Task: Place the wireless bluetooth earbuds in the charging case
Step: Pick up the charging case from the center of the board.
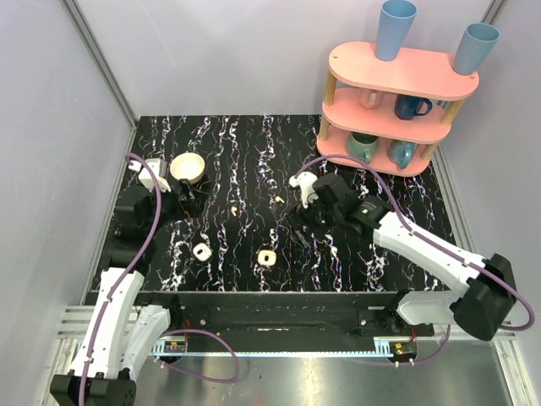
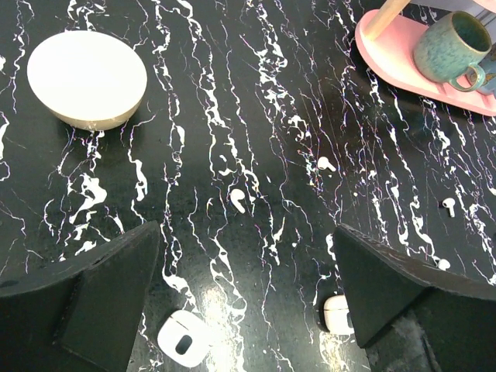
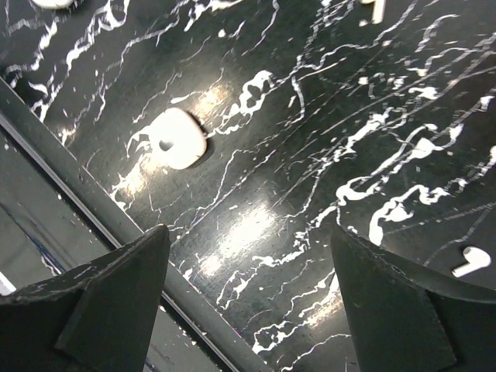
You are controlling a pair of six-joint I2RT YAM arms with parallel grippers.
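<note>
The middle case [image 1: 267,257] [image 3: 177,138] lies below my right gripper and to its left in the top view. My right gripper moves that way and down around the case next.
Two small white rounded-square charging cases lie near the table's front: one at the left [image 1: 201,251] and one nearer the middle [image 1: 267,257]. Tiny white earbuds lie loose behind them, one [image 1: 232,211] and another [image 1: 279,200]. In the left wrist view the cases [image 2: 182,339] [image 2: 337,314] lie below earbuds [image 2: 239,200] [image 2: 325,163] [image 2: 449,205]. My left gripper [image 1: 188,201] [image 2: 246,240] is open and empty above the table. My right gripper [image 1: 306,216] [image 3: 248,232] is open and empty. It sees a case [image 3: 177,138] and an earbud [image 3: 473,261].
A cream bowl [image 1: 188,167] [image 2: 87,77] sits at the back left by the left gripper. A pink three-tier shelf [image 1: 397,80] with mugs and blue cups stands at the back right. The table's front edge [image 3: 93,209] runs close under the right gripper.
</note>
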